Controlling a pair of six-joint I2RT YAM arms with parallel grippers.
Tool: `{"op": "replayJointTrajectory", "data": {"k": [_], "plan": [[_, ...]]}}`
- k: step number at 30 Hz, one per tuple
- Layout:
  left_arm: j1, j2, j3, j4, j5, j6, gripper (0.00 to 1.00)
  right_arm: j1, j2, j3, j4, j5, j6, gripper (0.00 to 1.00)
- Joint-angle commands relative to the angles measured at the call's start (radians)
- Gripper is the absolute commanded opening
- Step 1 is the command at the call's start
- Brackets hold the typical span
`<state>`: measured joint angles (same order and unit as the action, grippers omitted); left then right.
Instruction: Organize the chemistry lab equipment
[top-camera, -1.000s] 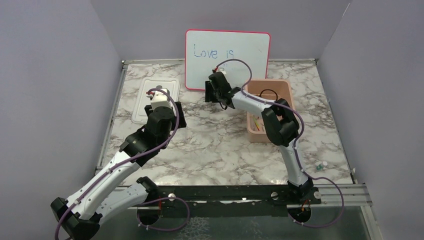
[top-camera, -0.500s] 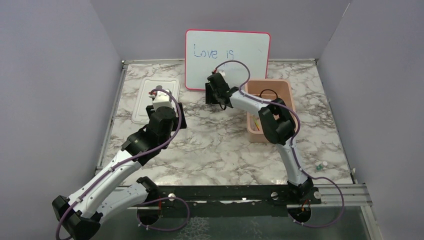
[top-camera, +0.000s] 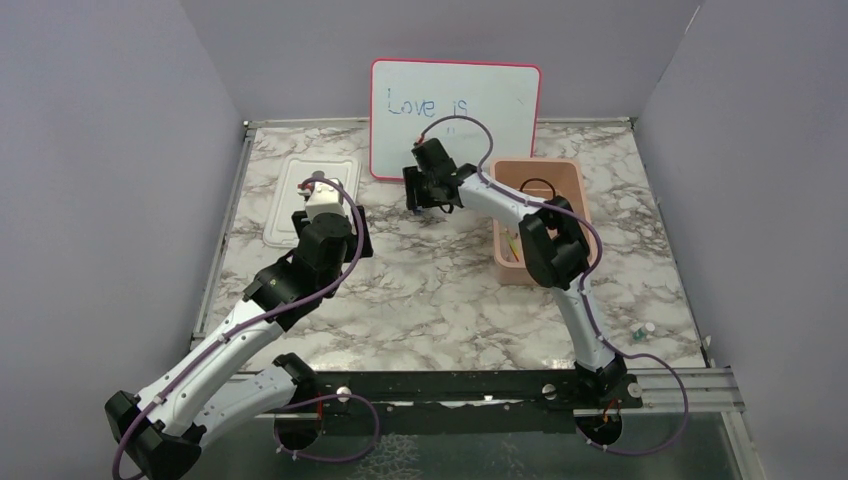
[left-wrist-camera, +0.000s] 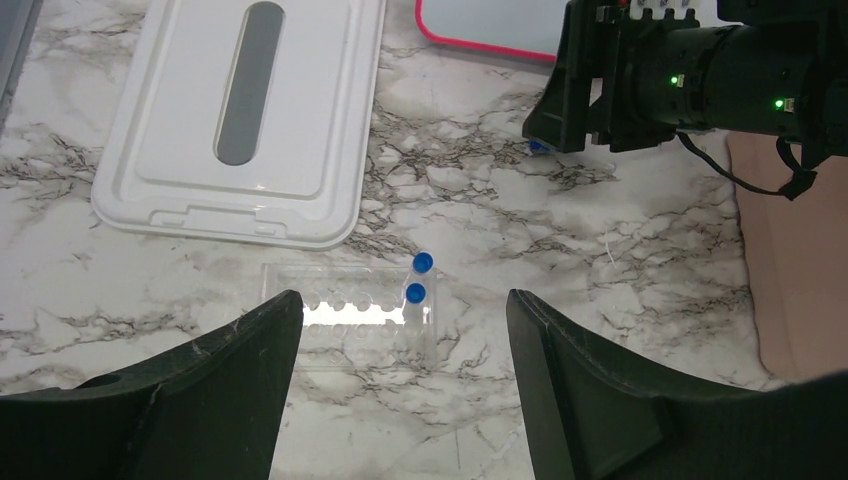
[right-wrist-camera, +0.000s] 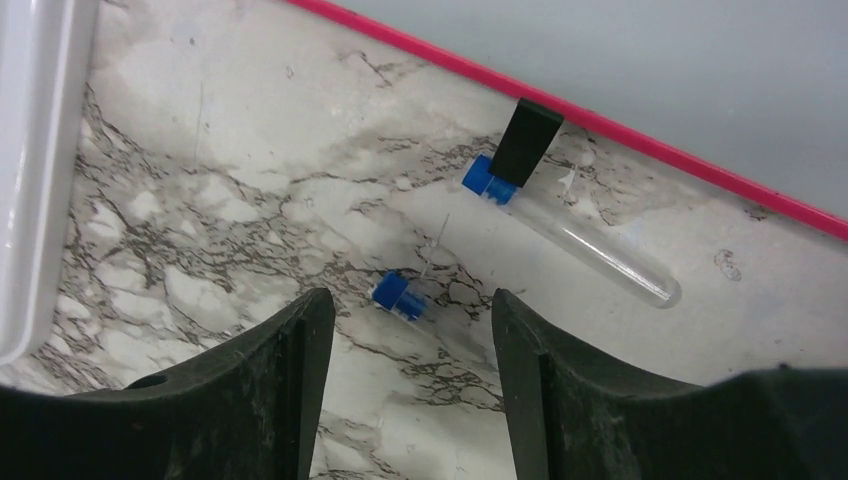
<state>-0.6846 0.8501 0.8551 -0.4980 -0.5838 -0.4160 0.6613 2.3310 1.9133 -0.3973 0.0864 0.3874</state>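
My right gripper turns its open fingers in line with the nearer, slantwise blue-capped tube next, then lowers them around the tube's clear body.
A clear tube rack stands on the marble with two blue-capped tubes in its right end. My left gripper hovers open above it, nothing between its fingers. Below the whiteboard's pink edge, a blue-capped tube lies by the black foot. A second blue-capped tube lies just ahead of the open, empty right gripper. In the top view the right gripper points down in front of the whiteboard. The pink tub holds a black wire ring and a red-yellow stick.
A white lid lies at the back left, partly under my left gripper. The pink-framed whiteboard stands at the back. Small items lie near the right front edge. The right arm crosses the left wrist view's upper right.
The right arm's wrist has shifted slightly left in front of the whiteboard. The left arm has hardly moved.
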Motion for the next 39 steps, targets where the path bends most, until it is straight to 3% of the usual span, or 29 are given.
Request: {"op": "replayJointTrajectory", "data": {"k": [1,9,15,21,26,28,30,39], "plan": [[0.007,-0.014,-0.011,0.015,0.016,0.015,0.77,0.005,0.007,0.026,-0.086,-0.033,-0.108,0.65],[0.009,-0.028,-0.016,0.019,0.018,0.019,0.77,0.009,-0.031,-0.057,-0.118,-0.075,-0.423,0.64],[0.013,-0.021,-0.016,0.022,0.022,0.018,0.78,0.009,-0.042,-0.112,-0.117,-0.119,-0.522,0.57],[0.017,-0.013,-0.014,0.024,0.028,0.013,0.78,0.008,-0.022,-0.099,-0.136,-0.132,-0.586,0.36],[0.020,-0.005,-0.014,0.025,0.045,0.002,0.77,0.008,-0.015,-0.087,-0.152,-0.137,-0.618,0.02],[0.023,-0.001,-0.016,0.029,0.060,-0.006,0.78,0.008,-0.028,-0.054,-0.190,-0.146,-0.583,0.01],[0.026,0.006,-0.019,0.033,0.075,-0.013,0.78,0.012,-0.090,-0.112,-0.127,-0.184,-0.552,0.01],[0.032,0.018,0.003,0.048,0.222,-0.119,0.78,0.024,-0.606,-0.669,0.504,-0.370,-0.476,0.01]]}}
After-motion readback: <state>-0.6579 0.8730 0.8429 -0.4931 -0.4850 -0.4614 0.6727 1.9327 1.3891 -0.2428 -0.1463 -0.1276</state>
